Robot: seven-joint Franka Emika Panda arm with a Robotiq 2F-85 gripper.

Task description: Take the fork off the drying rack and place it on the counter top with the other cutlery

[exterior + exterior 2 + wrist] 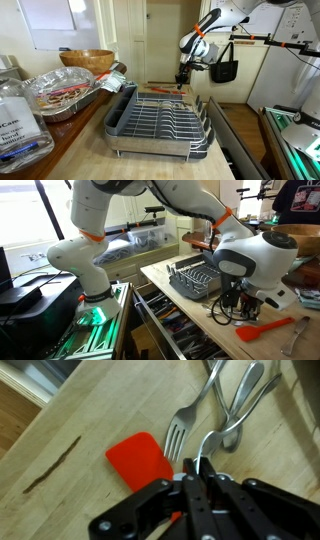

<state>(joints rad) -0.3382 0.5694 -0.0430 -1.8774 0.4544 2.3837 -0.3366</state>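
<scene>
The gripper comes down next toward the other fork's teeth beside the spoons and releases the thin silver piece of cutlery, which still hangs low over the counter top.
My gripper [203, 468] is shut on a thin silver piece of cutlery, seemingly the fork [206, 448]; only a short curved part shows above the fingertips. It hangs low over the light wooden counter top [70, 410], just beyond the far end of the silver wire drying rack [160, 115]. The rack also shows in an exterior view [195, 280]. Right by the fingertips lie another fork [180, 432], two crossed spoons [235, 415] and a red spatula [138, 460]. The gripper shows in both exterior views [183, 82] [240, 310].
A crinkled foil tray [65, 95] and a wooden bowl [87, 60] stand beside the rack. A black bag [225, 70] hangs behind the arm. An open drawer [180, 330] juts out below the counter edge. The red spatula [265, 332] lies near that edge.
</scene>
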